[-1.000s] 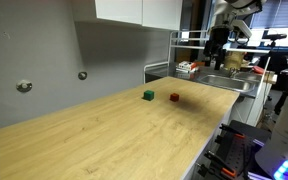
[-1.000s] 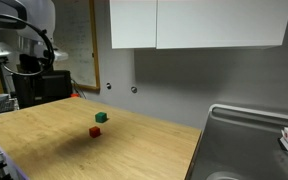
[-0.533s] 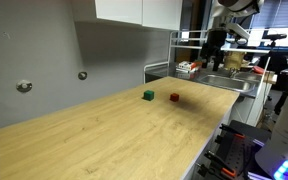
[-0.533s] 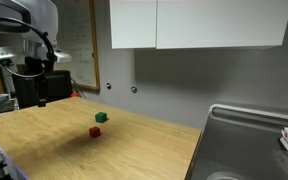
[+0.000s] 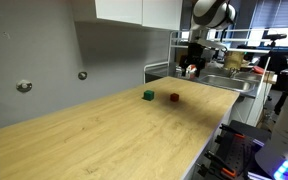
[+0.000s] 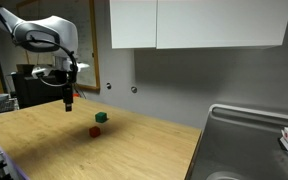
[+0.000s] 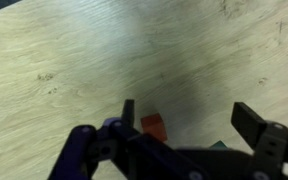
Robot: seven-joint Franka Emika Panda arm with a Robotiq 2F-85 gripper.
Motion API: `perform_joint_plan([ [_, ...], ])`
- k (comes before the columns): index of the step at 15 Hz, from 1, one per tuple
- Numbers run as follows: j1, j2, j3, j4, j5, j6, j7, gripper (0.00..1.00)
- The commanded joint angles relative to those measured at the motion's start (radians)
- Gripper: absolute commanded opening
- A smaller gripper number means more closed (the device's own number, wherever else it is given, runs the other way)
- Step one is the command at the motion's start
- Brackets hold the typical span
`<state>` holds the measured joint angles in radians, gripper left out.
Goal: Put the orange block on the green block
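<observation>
The orange block (image 7: 154,126) on the tabletop is still well below and outward from my gripper's spread fingers, so I should move my gripper down and outward onto it next.
The orange block (image 5: 174,97) is a tiny red-orange cube on the wooden table; it also shows in an exterior view (image 6: 94,131) and in the wrist view (image 7: 154,126). The green block (image 5: 148,95) is a tiny dark green cube close beside it, also seen in an exterior view (image 6: 101,117); in the wrist view only a corner of it (image 7: 220,144) peeks out behind the gripper body. My gripper (image 6: 68,102) hangs open and empty above the table, apart from both blocks. In the wrist view its fingers (image 7: 189,116) are spread wide, the orange block just inside one finger.
The long wooden table (image 5: 114,135) runs to a steel sink (image 6: 246,140) at one end. A dish rack with items (image 5: 189,68) stands by the sink. Grey wall with knobs (image 5: 82,75) and white cabinets (image 6: 194,22) lie behind.
The arm has swung in from the table's end and now hovers over the table, much nearer the two blocks. The blocks have not moved.
</observation>
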<state>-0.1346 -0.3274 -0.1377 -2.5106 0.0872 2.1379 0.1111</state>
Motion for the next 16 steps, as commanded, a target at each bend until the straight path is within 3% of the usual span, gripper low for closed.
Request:
perform_joint_plan([
  [1, 0.006, 0.202, 0.041, 0.146, -0.018, 0.022, 0.086, 1.0],
  [8, 0.004, 0.508, 0.017, 0.369, -0.019, 0.0, 0.077, 1.0],
  [15, -0.003, 0.728, -0.012, 0.502, -0.026, -0.025, 0.075, 1.0],
  [16, -0.004, 0.749, -0.014, 0.515, -0.026, -0.028, 0.073, 0.75],
])
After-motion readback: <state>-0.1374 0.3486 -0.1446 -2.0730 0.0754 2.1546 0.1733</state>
